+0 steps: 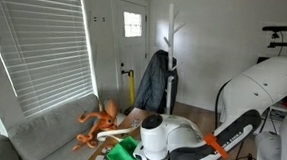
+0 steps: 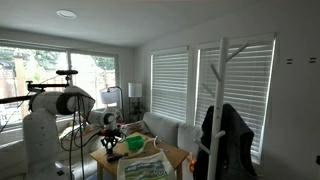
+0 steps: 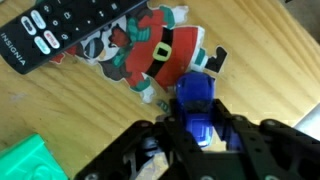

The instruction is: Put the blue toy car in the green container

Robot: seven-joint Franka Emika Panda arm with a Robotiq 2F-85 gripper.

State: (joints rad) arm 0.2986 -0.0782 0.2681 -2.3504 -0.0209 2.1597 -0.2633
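My gripper will next carry the blue toy car [image 3: 193,103] up, then to the lower left in the wrist view, over the green container [image 3: 28,161], and release it, as the container stands apart.
In the wrist view the blue toy car [image 3: 193,103] sits between the two black fingers of my gripper [image 3: 196,128], which is shut on it over the wooden table [image 3: 70,105]. A corner of the green container [image 3: 24,160] shows at the lower left, apart from the car. In both exterior views the green container [image 1: 125,154] [image 2: 134,145] stands on the small wooden table next to my gripper [image 1: 151,159]. The car itself is hidden in both exterior views.
A black remote control [image 3: 70,25] lies at the top left of the wrist view, with a flat Santa figure [image 3: 150,50] beside it and just beyond the car. An orange octopus toy [image 1: 99,122] sits behind the container. A grey sofa [image 1: 40,134] flanks the table.
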